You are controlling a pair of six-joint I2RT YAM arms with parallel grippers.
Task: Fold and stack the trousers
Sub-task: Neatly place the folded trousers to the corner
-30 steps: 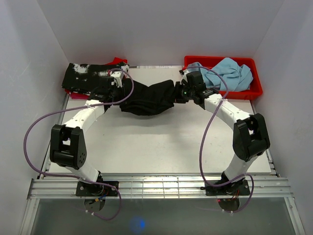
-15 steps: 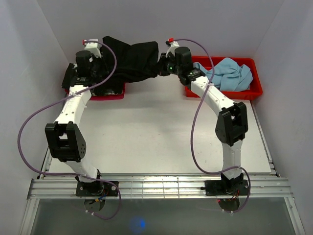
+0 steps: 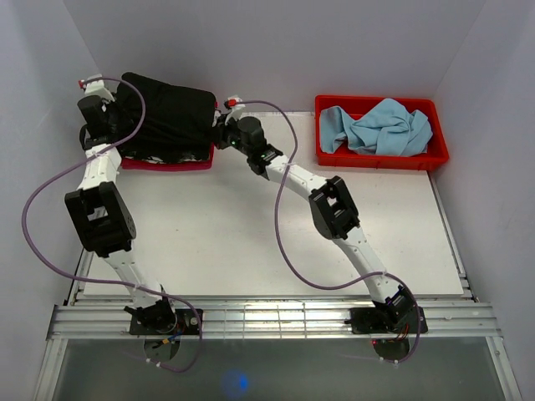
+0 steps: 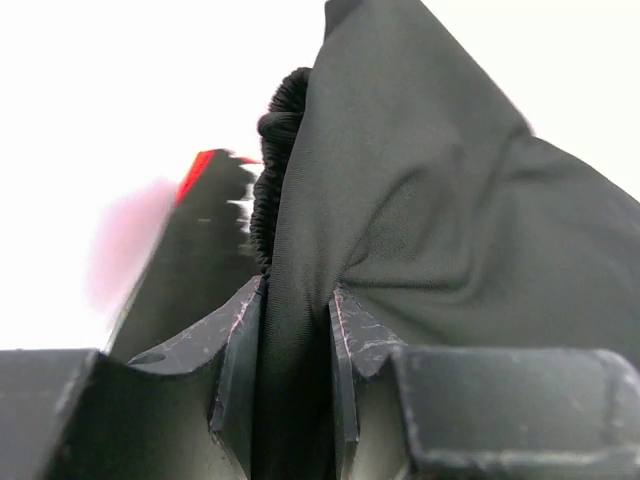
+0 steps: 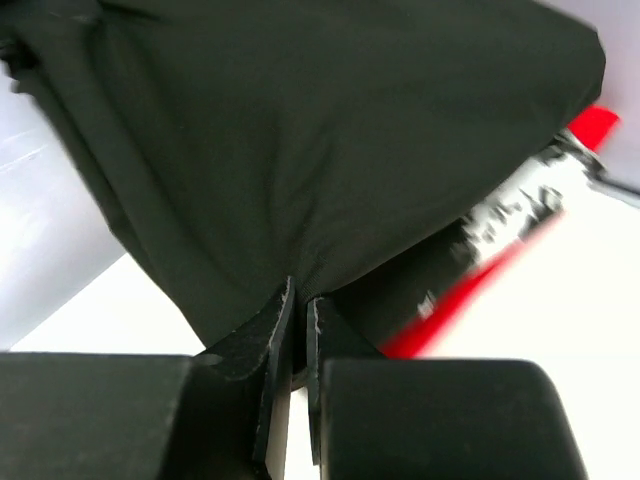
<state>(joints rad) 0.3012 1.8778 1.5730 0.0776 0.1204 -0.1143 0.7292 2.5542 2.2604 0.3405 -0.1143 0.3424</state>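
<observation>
My left gripper is above the splotched garment on the folded red cloth, with the trousers' end already hanging over it. Next it needs to lower that end down onto the garment and let go.
The black trousers (image 3: 167, 117) hang folded between my two grippers, over the folded red cloth (image 3: 194, 162) at the back left. My left gripper (image 3: 114, 117) is shut on their left end; in the left wrist view a thick fold of the trousers (image 4: 420, 220) fills the gap of the gripper (image 4: 293, 310). My right gripper (image 3: 216, 134) is shut on their right edge; in the right wrist view the cloth of the trousers (image 5: 300, 130) is pinched thin at the gripper (image 5: 298, 300). A black garment with white splotches (image 3: 180, 155) lies beneath, on the red cloth.
A red bin (image 3: 380, 156) at the back right holds light blue cloth (image 3: 376, 125). White walls close in the back and both sides. The right arm (image 3: 334, 209) stretches diagonally across the white table (image 3: 251, 242). Purple cables loop off both arms.
Both grippers carried the trousers up from the table's middle, then left to over the back-left red cloth. The right arm stretched far leftward; the left arm swung to the back-left corner.
</observation>
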